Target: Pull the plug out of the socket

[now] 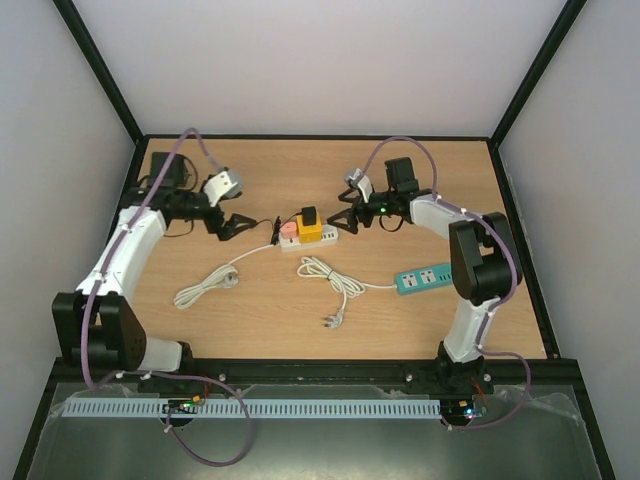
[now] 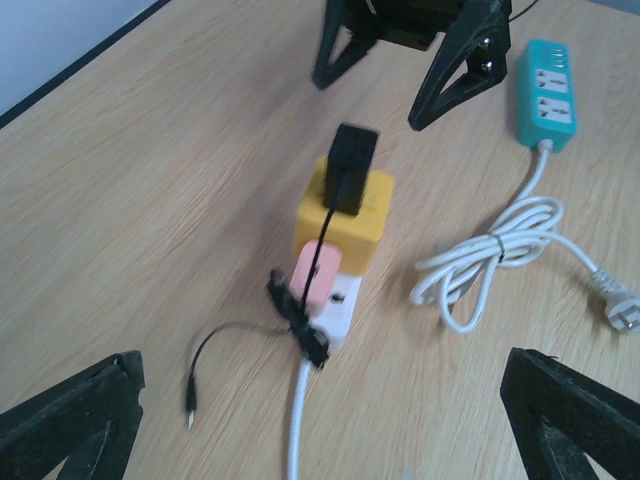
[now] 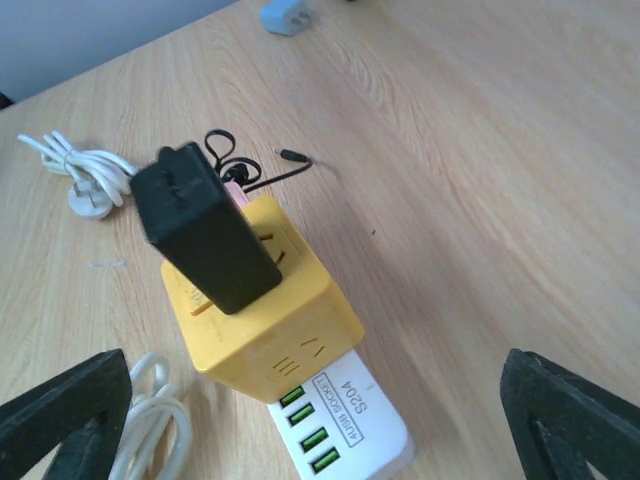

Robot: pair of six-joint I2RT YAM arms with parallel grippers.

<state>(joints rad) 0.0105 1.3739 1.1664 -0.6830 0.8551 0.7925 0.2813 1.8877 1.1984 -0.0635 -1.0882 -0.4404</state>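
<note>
Next, my left gripper moves to the right in the top view, past the pink plug onto the black plug's sides, which stand clear above the cube.
A black plug stands on the top face of a yellow cube socket, which sits on a white power strip. A pink plug sits next to the cube on the strip. From the right wrist the black plug leans slightly on the cube. My left gripper is open just left of the strip, its fingers wide apart and empty. My right gripper is open just right of the cube, fingers clear of it.
A teal power strip with a coiled white cable lies near the right arm. Another white cable with a plug trails from the strip toward the left. A thin black lead lies beside the strip.
</note>
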